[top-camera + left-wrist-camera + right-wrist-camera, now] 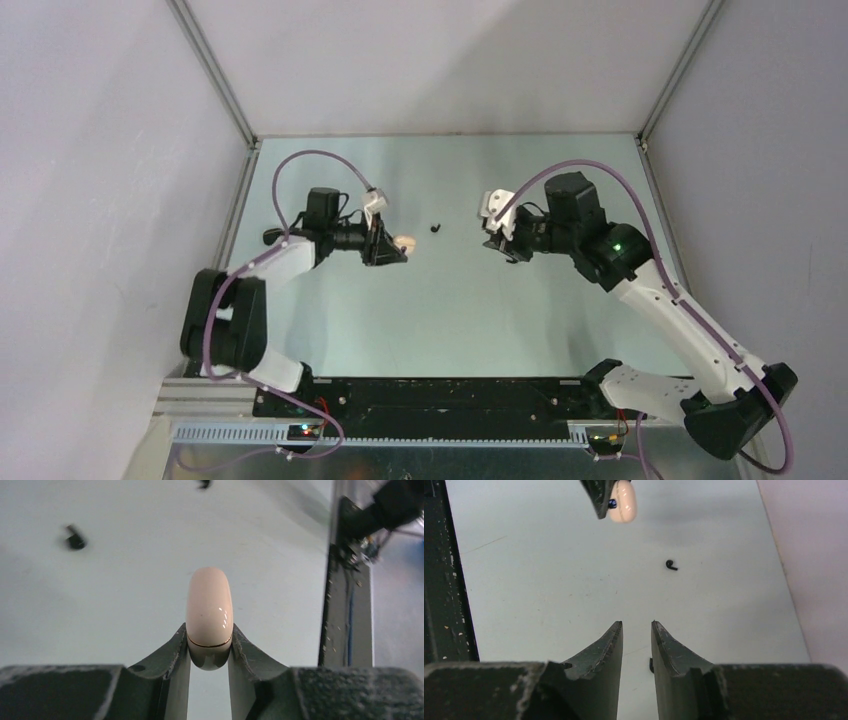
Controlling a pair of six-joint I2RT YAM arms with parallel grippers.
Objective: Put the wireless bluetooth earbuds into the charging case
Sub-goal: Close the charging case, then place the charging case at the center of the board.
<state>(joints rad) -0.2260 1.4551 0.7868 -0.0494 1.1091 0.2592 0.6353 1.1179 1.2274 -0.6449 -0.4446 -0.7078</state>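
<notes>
The robot will next move its left gripper to the left in the top view, then set the charging case down on an empty part of the table.
My left gripper (pixel 398 250) is shut on the cream, oval charging case (pixel 209 607). The case's lid is closed, and it is held above the table (pixel 440 300). The case also shows in the top view (pixel 406 243) and at the upper edge of the right wrist view (pixel 623 502). One black earbud (pixel 435 228) lies on the table between the two grippers; it also shows in both wrist views (pixel 670 565) (pixel 75 537). A second black earbud (pixel 204 484) lies farther off, and a black bit (pixel 651 665) peeks out by my right finger. My right gripper (pixel 637 625) is slightly open and empty. No cream-white earbuds are in view.
Grey walls and a metal frame post (pixel 215 70) enclose the table at the back and sides. A dark rail (pixel 446 580) runs along the near edge, by the arm bases (pixel 430 395).
</notes>
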